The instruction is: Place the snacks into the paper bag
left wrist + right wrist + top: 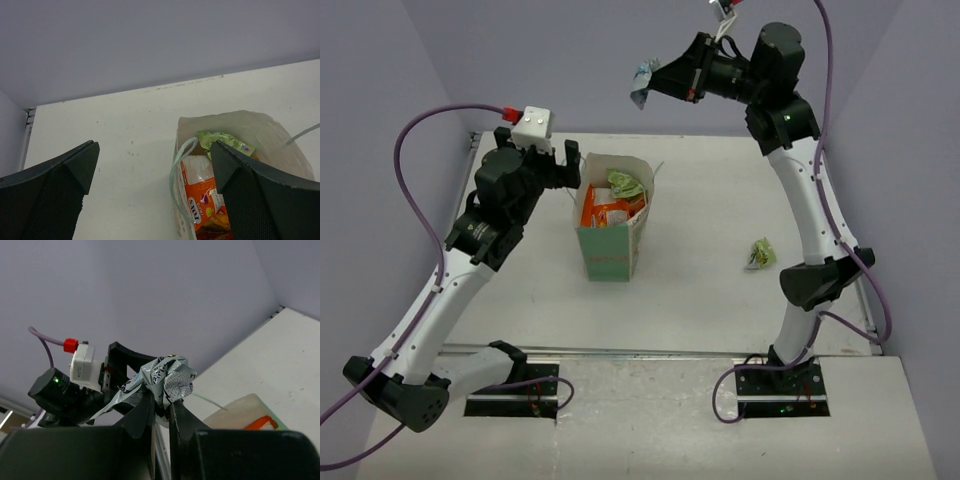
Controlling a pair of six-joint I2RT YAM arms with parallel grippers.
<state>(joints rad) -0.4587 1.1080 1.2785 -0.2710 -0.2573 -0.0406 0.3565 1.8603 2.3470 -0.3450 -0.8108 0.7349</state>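
My right gripper is above and in front of the bag's opening (612,178) (250,416), so it needs to go down, back and to the left in the top view next for the release.
The mint-green paper bag (607,252) stands open at the table's middle, holding orange pouches (606,211) and a green packet (625,184). My right gripper (665,82) is raised high above and behind the bag, shut on a crumpled grey packet (642,84), which also shows in the right wrist view (167,379). My left gripper (570,168) is open at the bag's left rim. In the left wrist view one finger (250,185) is over the bag's mouth (235,127) and the orange-white pouch (200,195). A second green packet (759,254) lies on the table at right.
Purple walls close the table at the back and sides. The bag's thin handle (176,172) loops beside the left gripper's finger. The right arm's elbow (820,283) stands near the lone green packet.
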